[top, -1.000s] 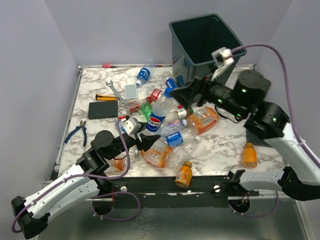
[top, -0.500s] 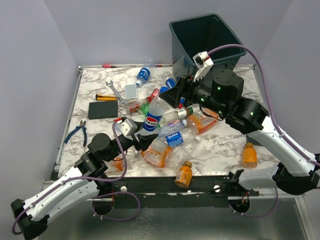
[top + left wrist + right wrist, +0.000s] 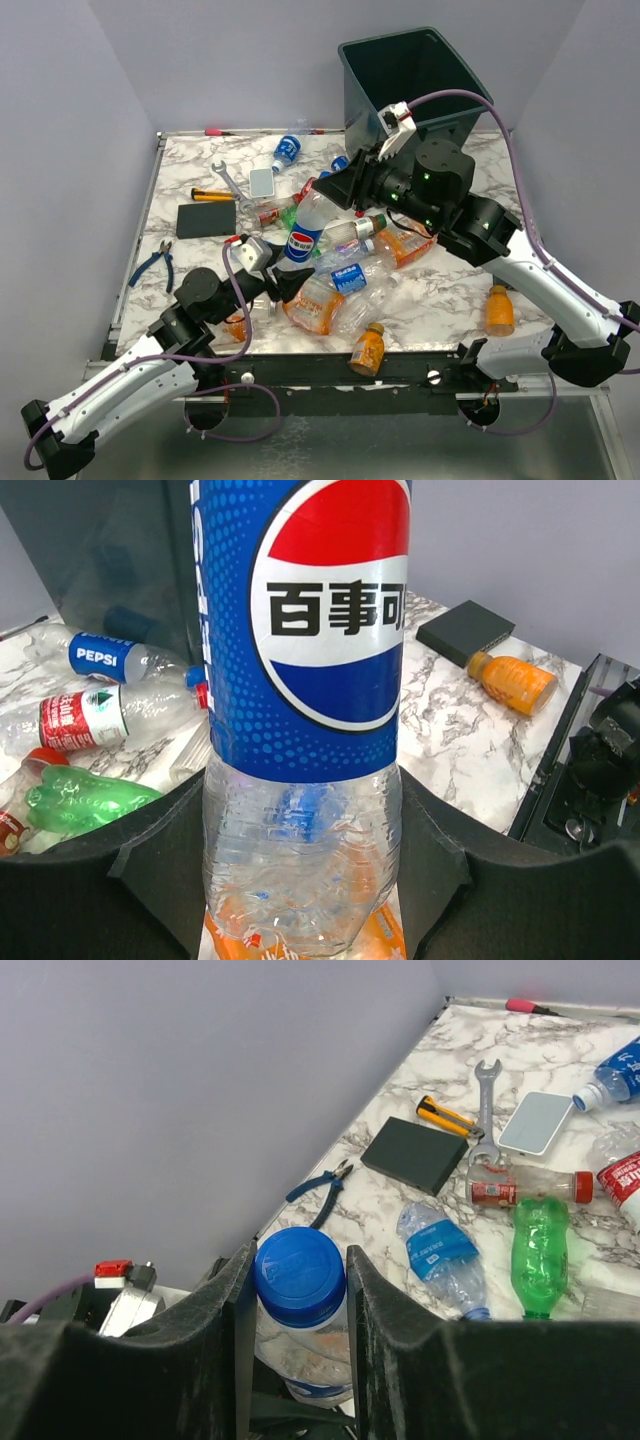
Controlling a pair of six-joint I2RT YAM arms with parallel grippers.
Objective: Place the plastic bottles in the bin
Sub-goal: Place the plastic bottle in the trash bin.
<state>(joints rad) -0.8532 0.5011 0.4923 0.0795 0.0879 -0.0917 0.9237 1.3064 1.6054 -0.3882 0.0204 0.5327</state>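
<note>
I will lift the bottle outward with my right gripper over the dark bin's opening, then release the bottle's blue cap (image 3: 298,1263), as the bin is open on top.
A large clear Pepsi bottle (image 3: 303,243) with a blue label is held between both arms above the bottle heap (image 3: 350,275). My left gripper (image 3: 285,285) is shut on its clear lower body (image 3: 300,810), with both fingers pressed against its sides. My right gripper (image 3: 330,190) is shut on its blue cap (image 3: 298,1263). The dark bin (image 3: 365,105) stands at the back right, just behind the right arm. Loose orange bottles (image 3: 367,350) (image 3: 498,310) lie near the front edge. A green bottle (image 3: 540,1250) and a blue-labelled one (image 3: 440,1250) lie on the table.
A wrench (image 3: 228,178), blue-handled pliers (image 3: 155,262), a black slab (image 3: 206,220), a grey slab (image 3: 261,182) and an orange-black tool (image 3: 212,195) lie on the left of the marble table. Another blue-labelled bottle (image 3: 287,150) lies at the back.
The right arm swung left and down to the Pepsi bottle's top, and its jaws closed on the blue cap. The left gripper kept its hold on the bottle's body.
</note>
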